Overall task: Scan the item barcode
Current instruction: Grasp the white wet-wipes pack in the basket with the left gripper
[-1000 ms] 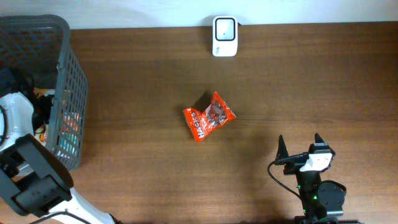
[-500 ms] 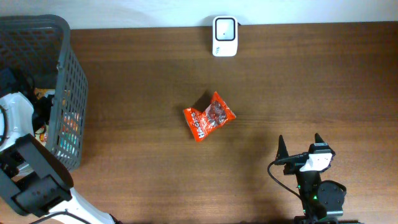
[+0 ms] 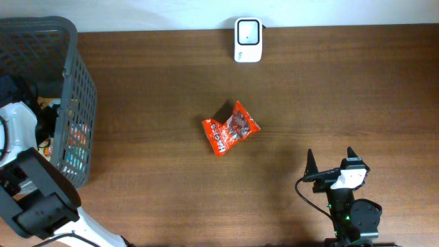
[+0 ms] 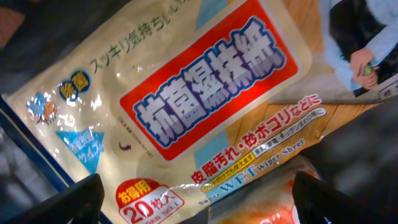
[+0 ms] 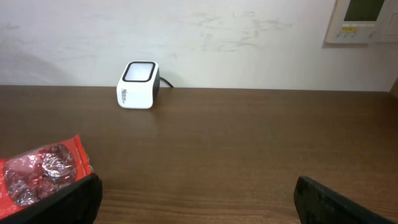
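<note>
The left gripper moves down to the lower edge of the beige wet-wipe pack by the orange packet next, before closing on the pack, which lies uncovered.
My left gripper (image 4: 199, 205) is open, down inside the grey basket (image 3: 77, 89), with its fingers apart just above a beige wet-wipe pack (image 4: 186, 106) that has a red label. A red snack bag (image 3: 230, 127) lies flat in the middle of the table, also seen in the right wrist view as the red snack bag (image 5: 37, 174) at the lower left. The white barcode scanner (image 3: 247, 31) stands at the table's far edge. My right gripper (image 3: 330, 156) is open and holds nothing near the front right, pointing toward the scanner (image 5: 138, 76).
An orange packet (image 4: 267, 211) lies under the wet-wipe pack, among other items in the basket. The basket takes up the table's left end. A white wall runs behind the scanner, with a wall panel (image 5: 364, 18) at the upper right.
</note>
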